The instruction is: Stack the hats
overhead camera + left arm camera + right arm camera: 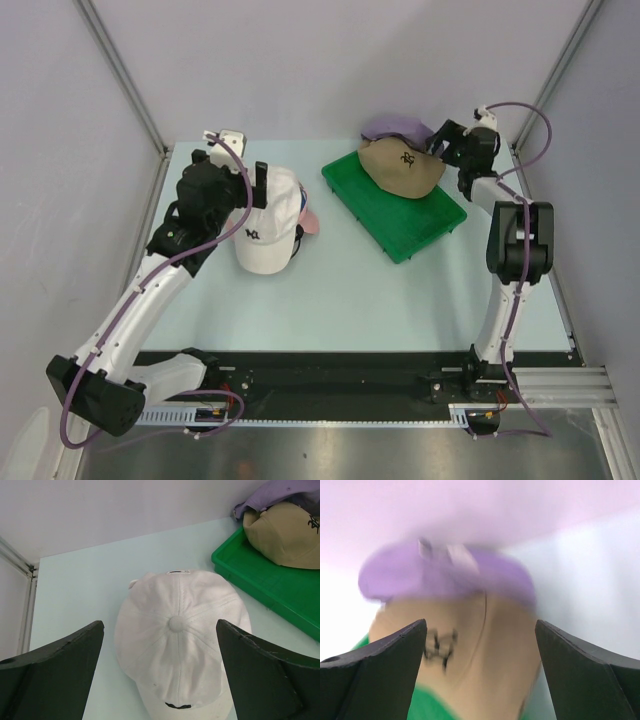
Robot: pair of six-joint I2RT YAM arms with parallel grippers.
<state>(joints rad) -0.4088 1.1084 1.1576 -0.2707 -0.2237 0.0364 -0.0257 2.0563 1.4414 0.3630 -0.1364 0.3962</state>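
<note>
My right gripper will next turn and move outward past the tan hat, then go down onto the lavender hat's near edge (422, 143) (502, 587), because that hat overlaps the tan one.
A white hat (265, 225) lies on the table, crown up, with the edge of a pink hat (311, 222) showing from under its right side. My left gripper (250, 190) hovers open over the white hat (182, 645), its black fingers (60, 675) on either side of the crown and apart from it. A tan hat (400, 168) with a dark logo rests on the green tray (410, 225), and a lavender hat (388, 127) lies behind it. My right gripper (440, 142) is open beside the tan hat (485, 660), holding nothing; that view is blurred.
The green tray (265, 582) sits diagonally at the back right, its near corner close to the white hat. Grey walls enclose the table at the back and on both sides. The lavender hat (445, 575) sits close to the back wall.
</note>
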